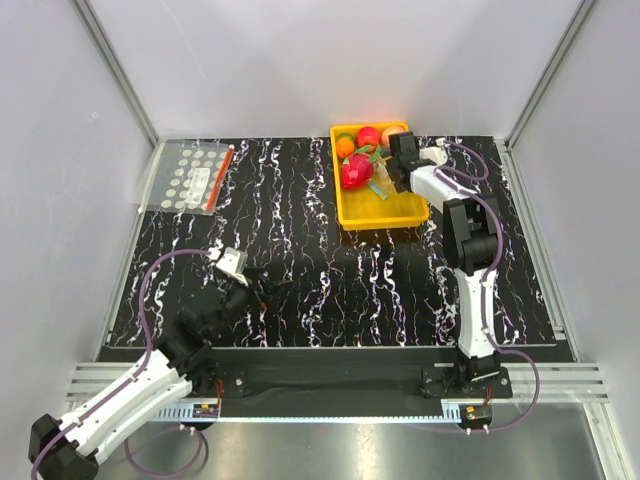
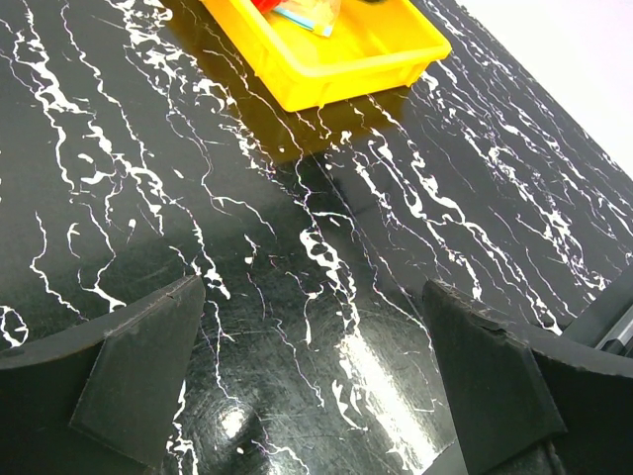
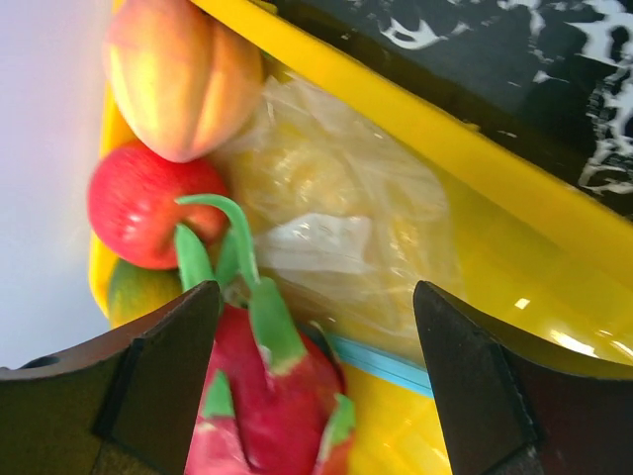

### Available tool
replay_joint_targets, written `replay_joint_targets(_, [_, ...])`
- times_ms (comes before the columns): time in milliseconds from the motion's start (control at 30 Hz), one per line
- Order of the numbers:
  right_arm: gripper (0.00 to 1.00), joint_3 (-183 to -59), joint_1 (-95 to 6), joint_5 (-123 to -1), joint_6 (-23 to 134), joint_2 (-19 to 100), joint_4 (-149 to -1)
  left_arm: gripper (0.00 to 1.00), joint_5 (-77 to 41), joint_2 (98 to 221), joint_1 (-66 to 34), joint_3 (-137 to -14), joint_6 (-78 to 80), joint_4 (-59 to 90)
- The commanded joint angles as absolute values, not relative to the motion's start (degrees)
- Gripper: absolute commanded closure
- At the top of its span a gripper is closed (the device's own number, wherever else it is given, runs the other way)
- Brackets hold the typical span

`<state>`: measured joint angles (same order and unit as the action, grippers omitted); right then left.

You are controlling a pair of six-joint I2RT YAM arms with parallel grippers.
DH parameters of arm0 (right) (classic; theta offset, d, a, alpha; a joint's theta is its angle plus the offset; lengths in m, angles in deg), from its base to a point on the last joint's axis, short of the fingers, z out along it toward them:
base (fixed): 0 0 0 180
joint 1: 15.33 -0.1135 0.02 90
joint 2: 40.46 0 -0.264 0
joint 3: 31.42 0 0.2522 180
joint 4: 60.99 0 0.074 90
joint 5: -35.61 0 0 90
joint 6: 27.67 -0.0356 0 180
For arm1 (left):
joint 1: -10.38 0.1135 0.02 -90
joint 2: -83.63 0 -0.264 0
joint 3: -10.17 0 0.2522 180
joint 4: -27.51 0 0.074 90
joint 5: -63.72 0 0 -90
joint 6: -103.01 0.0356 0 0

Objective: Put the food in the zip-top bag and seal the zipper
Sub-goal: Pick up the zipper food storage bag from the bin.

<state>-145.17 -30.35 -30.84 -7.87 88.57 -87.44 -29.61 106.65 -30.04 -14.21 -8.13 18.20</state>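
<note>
The bag's edge is below my right gripper, toward the right in the wrist view, so my right gripper needs to lower its fingers to it next.
The yellow tray [image 1: 386, 213] at the back right holds the food: a red apple [image 1: 368, 137], a peach-orange fruit [image 1: 393, 133], an orange-and-green fruit [image 1: 345, 147] and a red dragon fruit with green leaves [image 1: 356, 172]. My right gripper [image 1: 388, 168] is open over the tray. In its wrist view [image 3: 316, 376] the dragon fruit [image 3: 267, 416] lies by the left finger. The clear zip-top bag [image 3: 336, 228] lies between the jaws, with its pale blue zipper [image 3: 381, 361]. The apple [image 3: 138, 203] and peach [image 3: 178, 79] lie beyond. My left gripper [image 1: 275, 285] is open and empty above the table [image 2: 316, 366].
A flat clear bag with white dots and a red strip [image 1: 195, 175] lies at the back left. The tray's near corner [image 2: 326, 69] shows ahead of my left gripper. The black marbled tabletop [image 1: 300, 230] is walled by white panels.
</note>
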Motion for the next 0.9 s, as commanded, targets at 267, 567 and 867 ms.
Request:
replay_joint_targets(267, [0.10,-150.31,-29.83,-27.23,-13.26,89.89,-94.89,0.01,-29.36,106.48,-29.96,-13.97,-7.11,21.66])
replay_joint_targets(567, [0.09,-148.27,-29.83,-29.60,-11.93,89.35,-97.17,0.01,-28.74,107.09,-29.96,-14.05,-7.20,22.28])
replay_joint_targets(867, [0.40,-155.66,-29.04,-30.05,-12.20,95.50,-97.43,0.01,-29.27,105.51,-30.05,-13.96,-7.03,21.13])
